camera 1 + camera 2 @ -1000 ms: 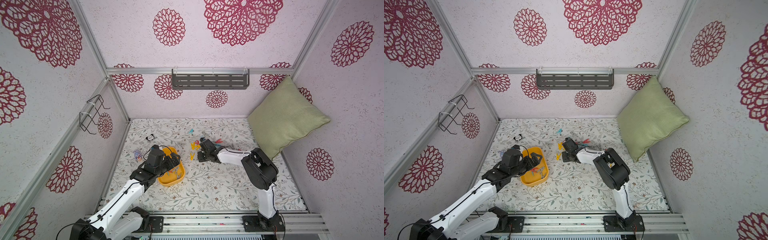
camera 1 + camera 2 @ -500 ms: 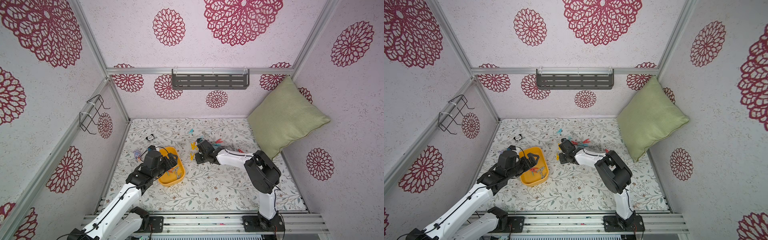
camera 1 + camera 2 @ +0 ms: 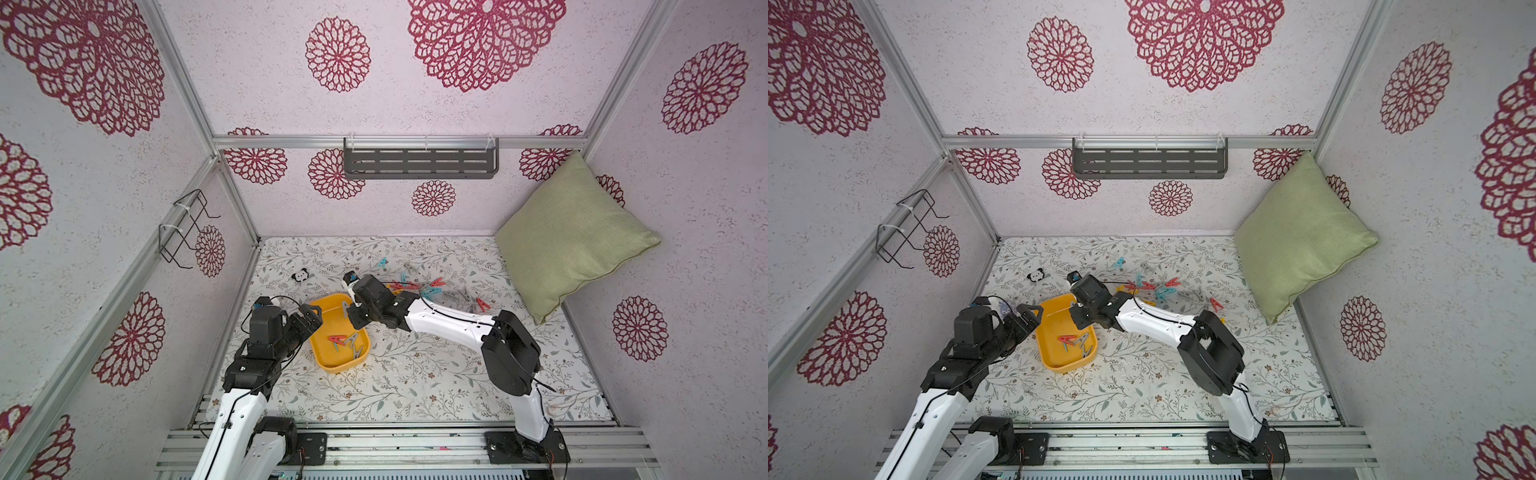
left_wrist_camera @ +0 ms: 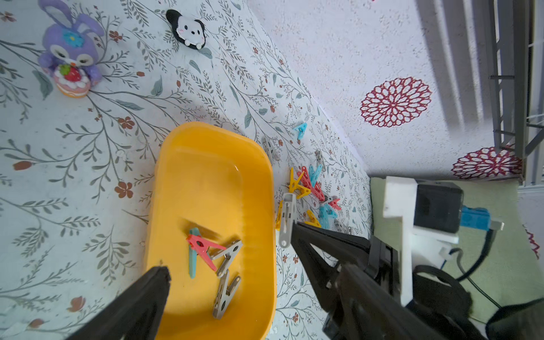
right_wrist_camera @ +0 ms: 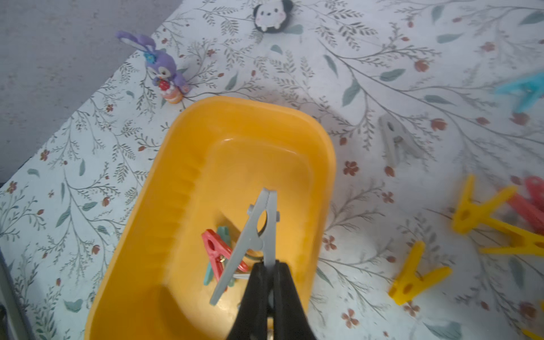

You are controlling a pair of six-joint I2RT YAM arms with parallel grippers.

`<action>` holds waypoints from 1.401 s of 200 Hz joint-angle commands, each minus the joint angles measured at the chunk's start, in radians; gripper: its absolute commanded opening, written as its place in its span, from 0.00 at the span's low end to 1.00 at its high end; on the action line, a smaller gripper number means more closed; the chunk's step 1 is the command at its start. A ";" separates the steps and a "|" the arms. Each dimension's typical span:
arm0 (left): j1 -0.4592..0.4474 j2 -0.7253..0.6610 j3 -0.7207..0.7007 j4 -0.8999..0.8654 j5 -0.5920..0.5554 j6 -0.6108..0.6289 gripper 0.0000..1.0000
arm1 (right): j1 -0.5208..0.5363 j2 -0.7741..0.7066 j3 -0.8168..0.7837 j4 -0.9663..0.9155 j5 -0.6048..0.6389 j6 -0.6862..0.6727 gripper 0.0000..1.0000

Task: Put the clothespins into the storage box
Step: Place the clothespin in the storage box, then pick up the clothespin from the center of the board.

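The grey clothespin hangs near the box's rim, so my right gripper needs to move farther in over the box's bare bottom beside the red clothespin and release it there.
The storage box (image 3: 326,353) (image 3: 1054,349) is a shallow yellow tub on the floral mat, left of centre. A red clothespin (image 4: 203,247), a teal one and two grey ones (image 4: 225,294) lie in it. My right gripper (image 3: 350,311) (image 5: 269,265) is shut on a grey clothespin (image 5: 256,232) (image 4: 287,220) by one leg. The pin hangs above the box near its right rim. My left gripper (image 3: 309,320) (image 4: 247,276) stands open at the box's left rim with nothing in it. Several loose clothespins (image 3: 419,286) (image 5: 485,217) lie on the mat to the right.
A panda toy (image 3: 300,275) and a purple bunny figure (image 4: 70,56) sit beyond the box at the left. A green cushion (image 3: 569,237) leans in the right corner. A grey slotted shelf (image 3: 419,162) hangs on the back wall, a wire rack (image 3: 183,228) on the left wall.
My right gripper has closed on the grey clothespin and carried it left from the pile to the box. My left gripper has drawn back from over the box to its left rim.
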 commanded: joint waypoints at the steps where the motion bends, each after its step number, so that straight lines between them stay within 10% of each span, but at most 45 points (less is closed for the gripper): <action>1: 0.045 -0.032 -0.047 -0.027 0.060 0.010 0.97 | 0.020 0.093 0.079 -0.073 -0.032 -0.033 0.03; 72: 0.092 -0.135 -0.112 -0.062 0.098 -0.010 0.97 | 0.037 0.251 0.249 -0.114 -0.066 -0.034 0.19; 201: 0.083 -0.060 -0.044 0.005 0.174 -0.030 0.99 | -0.015 0.011 0.125 -0.101 0.087 -0.055 0.35; 280: -0.149 0.094 -0.015 0.105 0.046 -0.056 0.99 | -0.170 -0.122 -0.164 0.025 0.095 0.039 0.35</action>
